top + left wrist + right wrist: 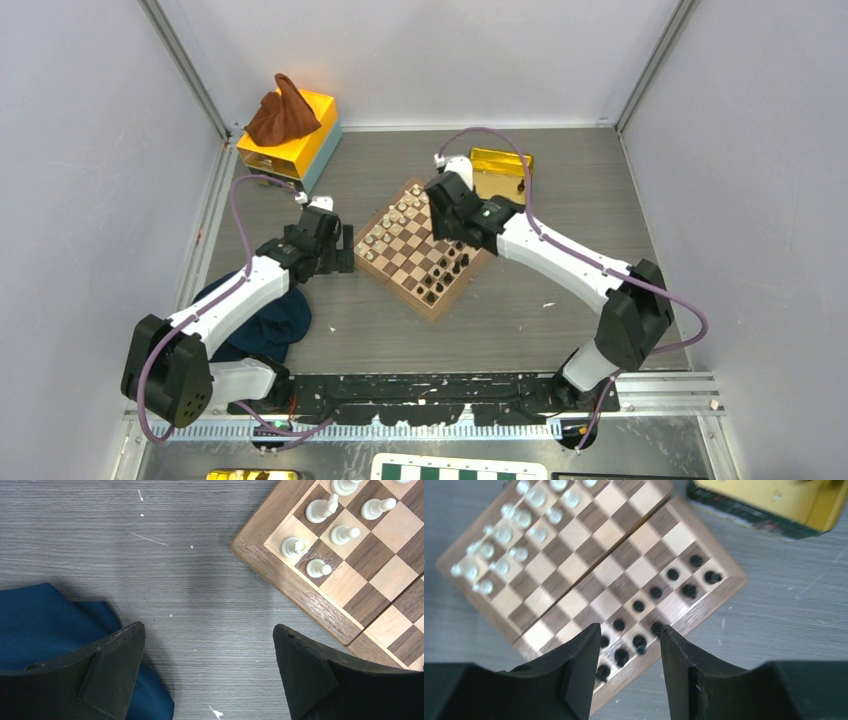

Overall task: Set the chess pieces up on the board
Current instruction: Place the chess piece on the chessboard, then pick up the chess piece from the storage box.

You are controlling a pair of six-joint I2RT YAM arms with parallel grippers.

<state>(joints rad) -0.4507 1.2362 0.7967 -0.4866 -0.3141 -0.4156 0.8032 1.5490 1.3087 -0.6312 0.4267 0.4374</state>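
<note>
The right gripper will next swing outward, to the right in the top view, over the one black piece that still stands in the gold box, then go down and close.
The small wooden chessboard (424,250) lies turned like a diamond in the middle of the table. Several tiny black chess pieces (447,275) stand along its near right side; they also show in the right wrist view (655,592). Cream pieces (388,228) fill its far left side. My right gripper (630,635) is open and empty, high above the black pieces near the board's edge (674,630). My left gripper (209,640) is wide open and empty over bare table just left of the board's corner (280,572).
A blue cloth (262,325) lies at the left under my left arm; it also shows in the left wrist view (45,620). A yellow box with a brown cloth (288,125) sits back left. A gold box (501,165) sits behind the board. A green-and-white board (455,470) lies at the bottom edge.
</note>
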